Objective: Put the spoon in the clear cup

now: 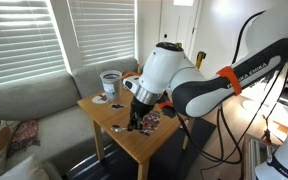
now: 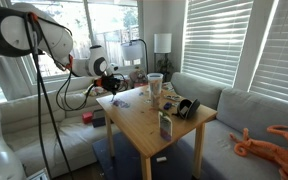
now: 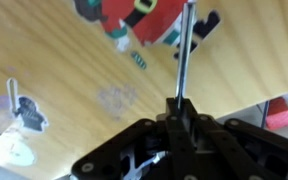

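My gripper rises from beside the red-and-black sticker next, moves across over the clear cup's open top (image 1: pixel 111 74), and tilts to release the spoon, as the cup's rim stands higher.
My gripper (image 3: pixel 177 108) is shut on the spoon (image 3: pixel 183 50), whose thin silvery handle sticks out straight from between the fingertips in the wrist view. The gripper (image 1: pixel 136 118) hangs low over the wooden table (image 1: pixel 134 140), next to the red-and-black sticker (image 1: pixel 150 120). The clear cup (image 1: pixel 110 82) stands upright at the far corner of the table, apart from the gripper. The cup (image 2: pixel 155 85) and the gripper (image 2: pixel 111 84) show in both exterior views. The spoon's bowl is in sight just left of the gripper in the first exterior view.
The patterned sticker (image 3: pixel 144 18) lies on the table under the wrist camera, with small pale items (image 3: pixel 24 112) near it. A black object (image 2: pixel 187 107) and a small upright item (image 2: pixel 166 125) share the table. A grey sofa (image 1: pixel 29 100) borders it; an orange plush (image 2: pixel 274 145) lies there.
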{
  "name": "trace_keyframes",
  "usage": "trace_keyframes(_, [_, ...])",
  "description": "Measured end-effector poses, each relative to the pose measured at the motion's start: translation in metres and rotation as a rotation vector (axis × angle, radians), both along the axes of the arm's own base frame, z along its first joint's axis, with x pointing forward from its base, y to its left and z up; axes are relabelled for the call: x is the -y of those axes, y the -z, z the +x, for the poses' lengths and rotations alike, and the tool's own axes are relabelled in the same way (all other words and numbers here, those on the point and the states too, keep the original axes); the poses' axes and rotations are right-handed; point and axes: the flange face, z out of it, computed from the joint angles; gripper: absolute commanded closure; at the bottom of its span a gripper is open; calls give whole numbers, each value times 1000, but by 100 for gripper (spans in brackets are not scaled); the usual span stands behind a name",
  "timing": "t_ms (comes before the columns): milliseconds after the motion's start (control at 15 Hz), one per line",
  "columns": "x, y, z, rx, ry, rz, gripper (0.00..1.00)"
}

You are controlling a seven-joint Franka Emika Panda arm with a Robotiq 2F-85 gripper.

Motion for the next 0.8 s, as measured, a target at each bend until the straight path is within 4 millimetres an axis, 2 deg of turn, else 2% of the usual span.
trace_keyframes(400, [-6, -76, 72, 229, 166, 204, 98])
trace_keyframes(467, [-4, -88, 83, 275, 185, 225, 92])
trace_keyframes(533, [0, -99, 92, 333, 189, 230, 92])
trace_keyframes(600, [4, -104, 98, 371, 193, 231, 98])
trace_keyframes(800, [10, -103, 106, 407, 203, 224, 98])
